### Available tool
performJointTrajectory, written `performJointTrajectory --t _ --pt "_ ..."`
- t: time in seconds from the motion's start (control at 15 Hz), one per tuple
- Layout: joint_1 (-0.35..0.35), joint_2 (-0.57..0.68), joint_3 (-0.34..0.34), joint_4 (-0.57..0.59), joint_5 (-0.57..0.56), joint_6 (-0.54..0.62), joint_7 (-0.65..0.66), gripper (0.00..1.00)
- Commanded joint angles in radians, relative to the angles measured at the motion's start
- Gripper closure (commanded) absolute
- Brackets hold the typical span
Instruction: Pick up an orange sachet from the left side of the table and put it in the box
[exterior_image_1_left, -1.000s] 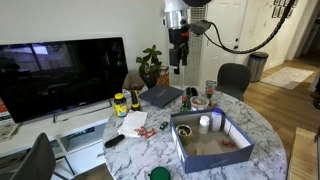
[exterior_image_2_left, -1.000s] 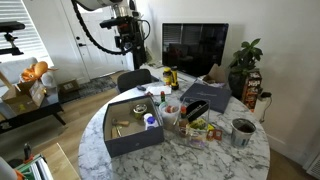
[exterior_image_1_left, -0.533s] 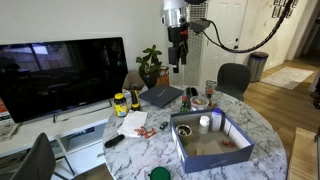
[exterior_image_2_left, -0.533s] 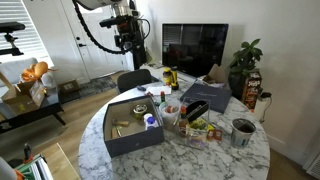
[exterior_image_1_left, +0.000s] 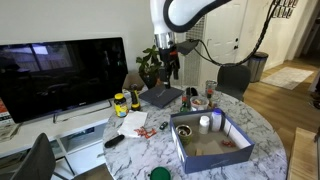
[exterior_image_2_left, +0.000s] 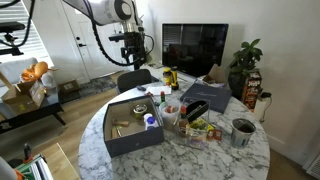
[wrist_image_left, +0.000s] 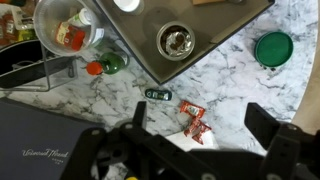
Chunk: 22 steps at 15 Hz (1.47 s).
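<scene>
My gripper will next go well down to the orange sachet nearer the box's corner, since both orange sachets lie far below my open fingers.
Three orange sachets (wrist_image_left: 192, 109) lie side by side on the marbled table (wrist_image_left: 240, 90), partly on a white paper, just off a corner of the box (wrist_image_left: 220, 30). My gripper (wrist_image_left: 200, 116) is open and empty, high above them, with the sachets between its fingers in the wrist view. In both exterior views the gripper (exterior_image_1_left: 167, 60) (exterior_image_2_left: 137, 55) hangs well above the table's far side. The sachets (exterior_image_1_left: 148, 130) show as small red marks beside the blue-walled box (exterior_image_1_left: 180, 145) (exterior_image_2_left: 130, 140).
A dark box lid (wrist_image_left: 40, 140), a food bowl (wrist_image_left: 68, 25), a red-capped green bottle (wrist_image_left: 105, 66) and a small dark-green item (wrist_image_left: 158, 94) lie near the sachets. A green lid (wrist_image_left: 273, 47) sits by the box. A metal cup (wrist_image_left: 177, 40) stands inside it.
The arm has swung down and sideways toward the sachets' side of the table. The gripper is lower than before. Nothing on the table has moved.
</scene>
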Motion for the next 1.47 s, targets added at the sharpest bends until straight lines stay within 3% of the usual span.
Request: performJointTrajectory --t 0.0,0.2,0.33,0.4,0.67,0.8,1.07,1.27,1.33,1.4 --pt "0.08 0.239 -0.056 0.196 -0.082 -0.04 0.036 0.0" --pt "0.107 0.416 -0.095 0.347 -0.085 -0.08 0.013 0.0" --pt "0.104 0.505 -0.085 0.441 -0.033 -0.152 -0.037 0.0" --pt "0.102 0.404 -0.093 0.301 -0.05 -0.063 -0.004 0.0" --pt "0.103 0.434 -0.097 0.33 -0.049 -0.063 -0.007 0.0" --pt "0.071 0.441 -0.067 0.311 0.007 0.047 -0.02 0.0" --pt "0.032 0.53 -0.073 0.307 0.108 0.361 0.009 0.0" --pt "0.012 0.605 -0.082 0.323 0.155 0.474 0.012 0.0" --pt "0.001 0.625 -0.078 0.323 0.172 0.496 0.003 0.21" --pt "-0.002 0.648 -0.077 0.329 0.182 0.514 0.001 0.26"
